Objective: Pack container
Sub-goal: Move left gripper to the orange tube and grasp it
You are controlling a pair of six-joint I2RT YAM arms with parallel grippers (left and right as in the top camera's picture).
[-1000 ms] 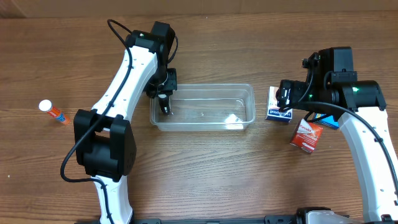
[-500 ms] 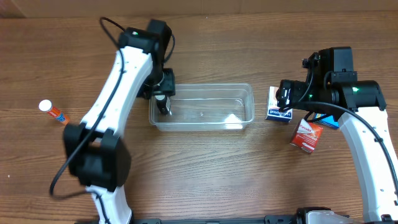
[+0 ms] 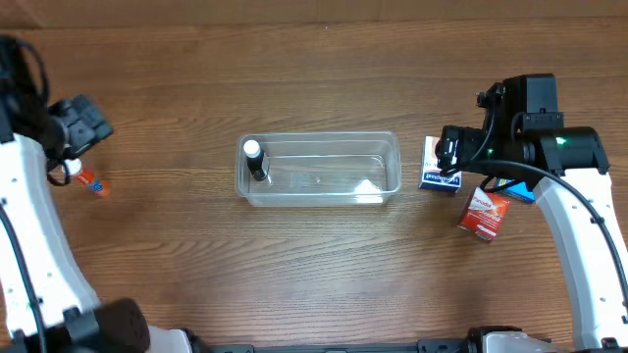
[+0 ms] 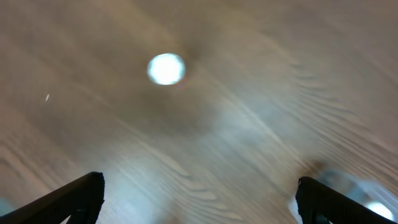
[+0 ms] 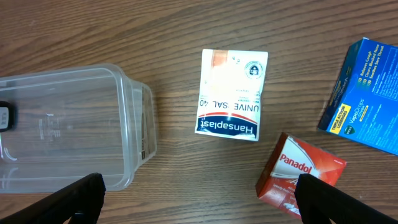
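The left gripper shifts toward the orange tube's round white cap (image 4: 166, 69) next, which faces up, then lowers over that end of the tube.
The clear plastic container (image 3: 324, 186) lies at the table's centre, and a small dark bottle with a white cap (image 3: 254, 160) stands in its left end. My left gripper (image 3: 67, 155) is far to the left, open over an orange-and-white tube (image 3: 91, 181). The left wrist view is blurred: a round white cap (image 4: 166, 68) shows on the wood ahead of the open left gripper (image 4: 199, 205). My right gripper (image 3: 446, 159) hangs open over a white Hansaplast box (image 5: 231, 93), right of the container (image 5: 68, 124). Nothing sits in the right gripper (image 5: 199, 199).
A red Panadol box (image 5: 300, 171) lies right of the Hansaplast box, also seen from overhead as the Panadol box (image 3: 484, 213). A blue box (image 5: 367, 93) lies further right, partly under the right arm as the blue box (image 3: 520, 192).
My left gripper opened, left the bottle standing in the container's left end, and swung far left to the tube. The right arm has not moved.
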